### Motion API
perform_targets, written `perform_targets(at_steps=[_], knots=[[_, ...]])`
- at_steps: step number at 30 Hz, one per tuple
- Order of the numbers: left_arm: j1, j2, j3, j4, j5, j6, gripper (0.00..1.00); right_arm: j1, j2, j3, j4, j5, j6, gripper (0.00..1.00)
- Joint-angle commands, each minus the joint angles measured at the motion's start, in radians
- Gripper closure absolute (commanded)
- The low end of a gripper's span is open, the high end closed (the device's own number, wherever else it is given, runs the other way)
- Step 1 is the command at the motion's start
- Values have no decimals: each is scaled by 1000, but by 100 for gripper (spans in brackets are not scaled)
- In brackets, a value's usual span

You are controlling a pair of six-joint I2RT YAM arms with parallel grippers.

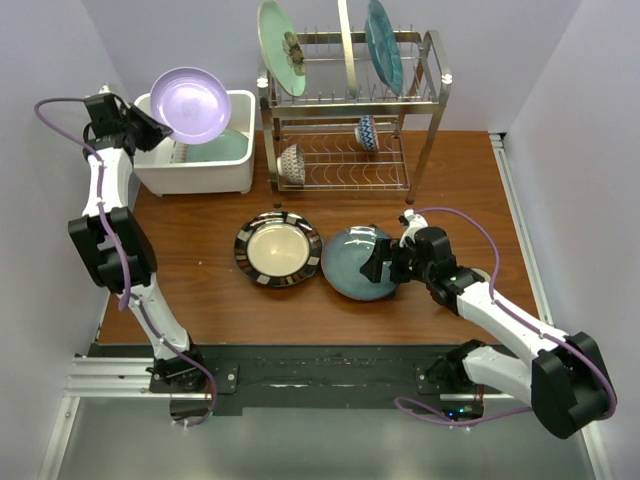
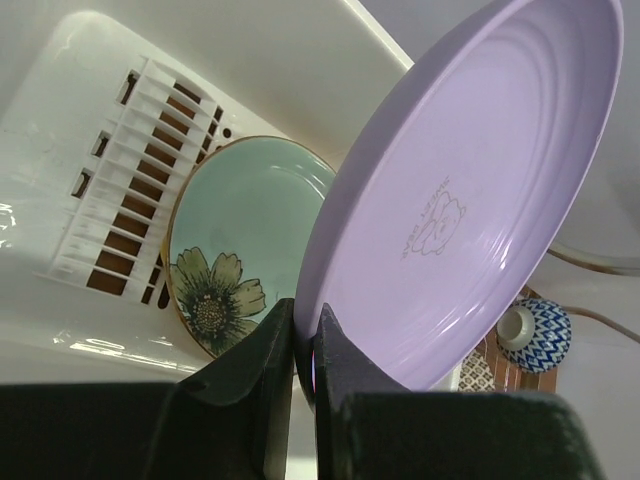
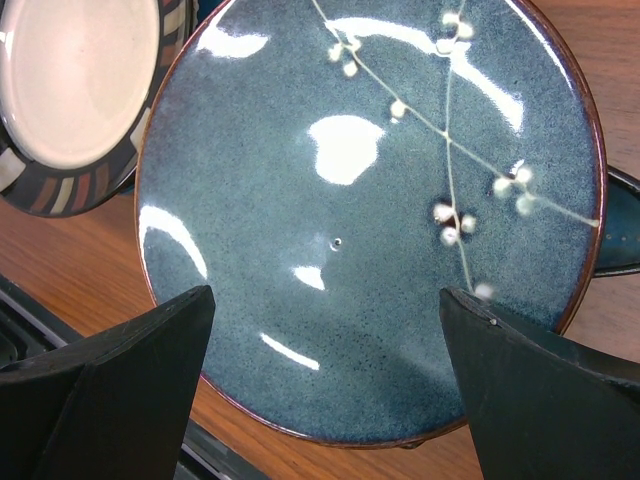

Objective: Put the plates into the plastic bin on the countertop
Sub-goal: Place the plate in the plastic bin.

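My left gripper lowers into the bin next, over the pale green plate, and releases the lavender plate's rim. The lavender plate (image 1: 190, 103) hangs tilted above the bin's sides.
My left gripper (image 1: 160, 125) (image 2: 305, 320) is shut on the rim of a lavender plate (image 1: 190, 103) (image 2: 470, 190), which it holds tilted above the white plastic bin (image 1: 240, 175) (image 2: 300, 60). A pale green plate with a flower (image 1: 218, 150) (image 2: 245, 230) leans inside the bin. On the wooden table lie a black-striped plate with a cream centre (image 1: 278, 249) (image 3: 75, 90) and a speckled blue plate with white blossoms (image 1: 355, 265) (image 3: 360, 200). My right gripper (image 1: 385, 262) (image 3: 325, 300) hovers open over the blue plate's right edge, its fingers apart and nothing held.
A two-tier steel dish rack (image 1: 425, 110) stands behind. It holds a pale green flower plate (image 1: 283, 45), a thin plate edge-on (image 1: 346, 45) and a teal plate (image 1: 383, 45) upright, with two patterned bowls (image 1: 292, 163) below. A dark blue edge (image 3: 620, 225) shows under the blue plate.
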State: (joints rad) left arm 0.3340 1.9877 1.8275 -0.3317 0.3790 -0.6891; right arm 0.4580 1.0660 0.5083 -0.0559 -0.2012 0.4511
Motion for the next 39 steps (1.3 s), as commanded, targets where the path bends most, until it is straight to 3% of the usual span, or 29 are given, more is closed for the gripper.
perform_targets(at_steps=[1,9,13,39], knots=[[14,20,87,-39,-34,28,100,4,-29,32,-7,16,-15,1],[13,83,134,-96,-55,63,100,2,-38,26,-21,17,-17,1],[13,97,133,-102,-42,68,91,4,-43,19,-21,19,-15,1],[19,145,104,-115,-11,99,63,4,-84,-19,-24,23,3,1]])
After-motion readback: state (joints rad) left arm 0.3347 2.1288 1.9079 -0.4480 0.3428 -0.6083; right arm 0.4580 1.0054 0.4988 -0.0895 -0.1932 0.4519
